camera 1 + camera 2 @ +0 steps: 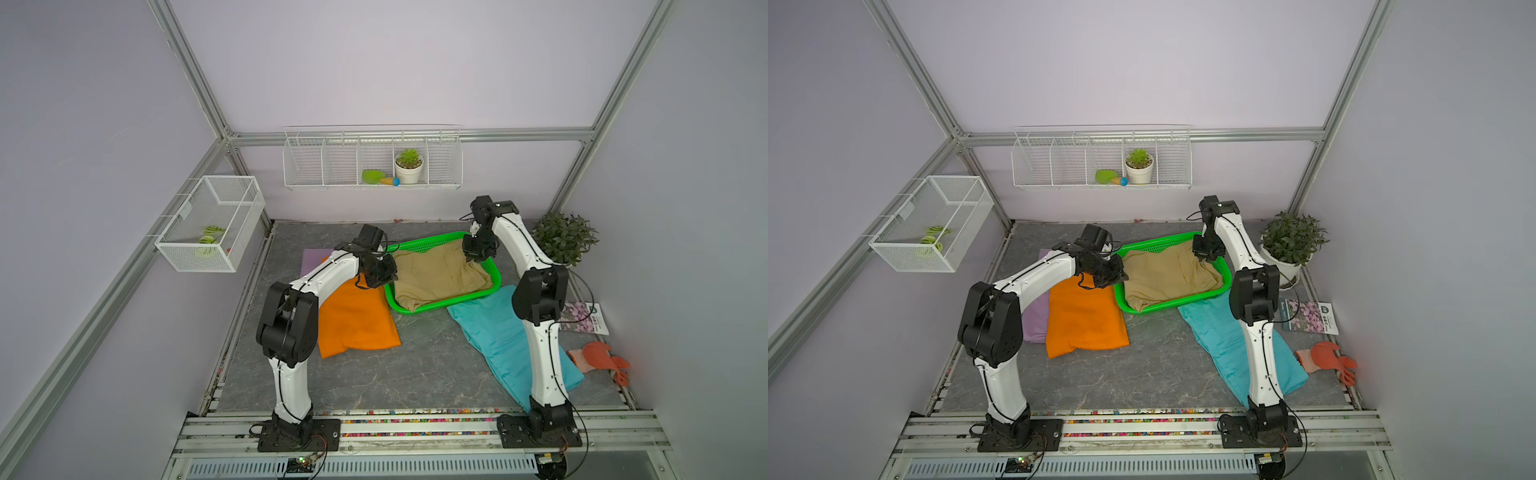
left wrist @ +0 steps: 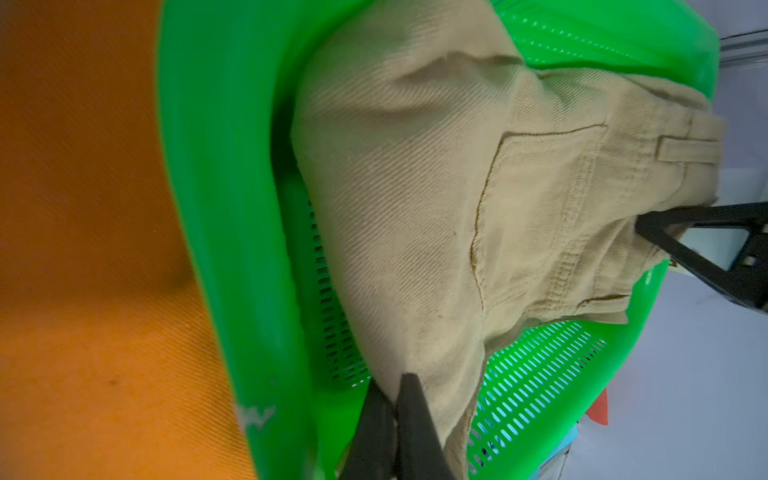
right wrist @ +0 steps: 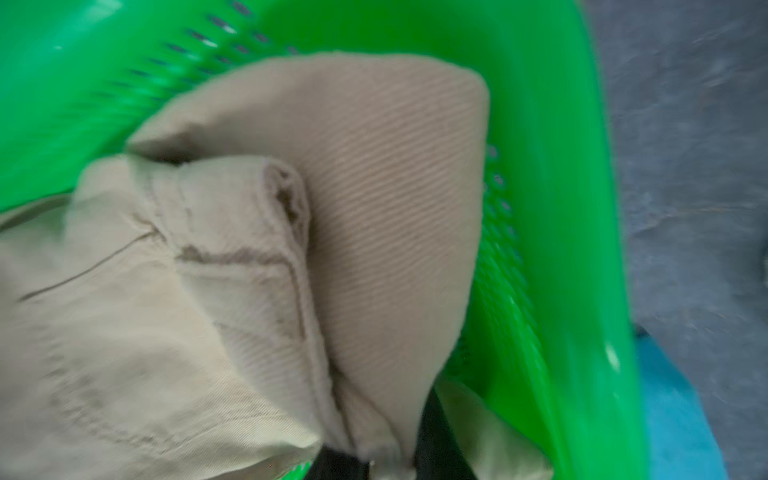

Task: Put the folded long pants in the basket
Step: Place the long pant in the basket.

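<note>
The khaki pants already lie inside the green rim. My right gripper will next move down into the basket's end by the potted plant (image 3: pixel 484 344) and release the fold.
The khaki folded long pants (image 1: pixel 436 274) (image 1: pixel 1167 274) lie inside the green basket (image 1: pixel 440 305) (image 1: pixel 1169 304). My left gripper (image 1: pixel 388 274) (image 2: pixel 399 390) is shut on their left edge, by the basket's rim (image 2: pixel 232 208). At the far right corner my right gripper (image 1: pixel 478 257) (image 3: pixel 390 449) is shut on a fold of the same khaki cloth (image 3: pixel 374 208). The orange pants (image 1: pixel 355 320) lie flat left of the basket, partly under my left arm. Lilac pants (image 1: pixel 1036 320) peek out beside them. Teal pants (image 1: pixel 494 328) lie at front right, under my right arm.
A potted plant (image 1: pixel 563 237) stands at the back right corner. A flowered booklet (image 1: pixel 584 318) and a red-orange glove (image 1: pixel 602 357) lie along the right edge. A white wire basket (image 1: pixel 212 222) hangs on the left wall and a wire shelf (image 1: pixel 372 160) on the back wall.
</note>
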`<action>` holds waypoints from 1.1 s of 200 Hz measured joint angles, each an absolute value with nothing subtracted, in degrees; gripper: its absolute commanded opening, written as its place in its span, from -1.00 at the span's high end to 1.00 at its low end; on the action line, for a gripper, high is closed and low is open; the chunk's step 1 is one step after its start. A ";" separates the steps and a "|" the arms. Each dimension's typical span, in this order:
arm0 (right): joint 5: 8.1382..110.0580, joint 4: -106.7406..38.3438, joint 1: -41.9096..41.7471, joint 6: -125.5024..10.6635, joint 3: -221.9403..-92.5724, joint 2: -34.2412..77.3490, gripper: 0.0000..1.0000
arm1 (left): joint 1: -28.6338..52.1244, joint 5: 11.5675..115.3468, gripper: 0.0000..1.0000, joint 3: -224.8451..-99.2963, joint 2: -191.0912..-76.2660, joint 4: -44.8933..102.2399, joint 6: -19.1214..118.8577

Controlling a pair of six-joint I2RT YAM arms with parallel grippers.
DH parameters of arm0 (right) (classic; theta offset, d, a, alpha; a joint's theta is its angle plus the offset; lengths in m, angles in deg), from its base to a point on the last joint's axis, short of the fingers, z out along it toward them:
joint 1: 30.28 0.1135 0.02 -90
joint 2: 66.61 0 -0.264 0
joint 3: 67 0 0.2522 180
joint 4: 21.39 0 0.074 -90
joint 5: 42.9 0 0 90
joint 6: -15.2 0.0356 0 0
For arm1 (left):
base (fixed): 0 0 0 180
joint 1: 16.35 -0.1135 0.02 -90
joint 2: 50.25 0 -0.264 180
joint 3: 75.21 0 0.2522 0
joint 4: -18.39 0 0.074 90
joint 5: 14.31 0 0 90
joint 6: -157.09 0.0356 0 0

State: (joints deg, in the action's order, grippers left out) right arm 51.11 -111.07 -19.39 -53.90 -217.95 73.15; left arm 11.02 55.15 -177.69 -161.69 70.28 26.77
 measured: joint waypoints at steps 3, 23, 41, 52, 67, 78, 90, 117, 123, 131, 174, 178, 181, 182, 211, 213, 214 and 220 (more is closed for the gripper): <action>50.96 -111.07 -19.39 -53.90 -217.99 73.37 1.00 | 11.02 55.28 1.00 -178.04 -161.82 70.55 26.90; 50.08 -111.05 -19.39 -54.36 -218.28 74.16 1.00 | 11.02 56.18 1.00 -179.66 -162.41 70.96 27.43; 49.51 -111.22 -19.34 -54.82 -219.22 74.16 1.00 | 11.02 56.57 1.00 -179.79 -162.58 71.03 27.78; 49.08 -111.20 -19.30 -55.01 -219.37 74.16 1.00 | 11.02 56.75 1.00 -179.79 -162.82 71.05 27.95; 48.55 -111.18 -19.21 -55.17 -219.37 74.16 1.00 | 11.02 57.01 1.00 -179.77 -163.13 71.16 28.30; 48.36 -111.16 -19.15 -55.17 -219.37 74.16 1.00 | 11.02 57.34 1.00 -179.77 -163.20 71.31 28.59; 48.16 -111.09 -19.06 -55.17 -219.37 74.16 1.00 | 11.02 57.49 0.88 -179.77 -163.20 71.51 28.98; 47.90 -110.65 -19.02 -55.17 -219.39 74.16 0.43 | 11.00 57.77 0.39 -180.58 -163.22 73.06 30.03; 47.92 -110.44 -19.02 -55.10 -219.39 74.16 0.22 | 11.02 57.97 0.24 -181.59 -163.22 74.00 30.55; 47.90 -109.98 -19.06 -55.19 -219.39 74.14 0.02 | 11.09 58.69 0.05 -183.31 -163.22 75.07 30.97; 48.29 -106.76 -19.06 -54.07 -218.26 68.74 -0.22 | 10.65 67.41 -0.45 -187.75 -155.94 79.20 33.37; 48.42 -106.04 -18.99 -53.99 -217.34 67.23 -0.22 | 10.63 68.33 -0.50 -187.53 -154.67 79.33 33.16; 48.57 -105.69 -18.95 -53.88 -216.75 66.12 -0.22 | 10.61 69.49 -0.53 -187.20 -153.03 79.46 33.40; 48.64 -105.52 -18.95 -53.85 -216.53 65.77 -0.22 | 10.61 69.64 -0.54 -187.11 -152.70 79.42 33.44; 51.11 -97.74 -17.97 -52.37 -201.32 47.47 -0.21 | 10.04 75.94 -0.68 -175.07 -133.56 77.06 32.22; 51.22 -97.32 -17.84 -52.21 -200.07 46.01 -0.21 | 9.95 75.98 -0.68 -174.15 -132.55 76.86 32.00; 51.31 -96.88 -17.73 -52.11 -199.18 44.96 -0.21 | 9.89 75.89 -0.68 -173.13 -131.44 76.60 31.67; 51.74 -94.96 -17.27 -51.78 -195.35 40.98 -0.21 | 9.56 75.87 -0.68 -168.41 -126.89 75.53 31.01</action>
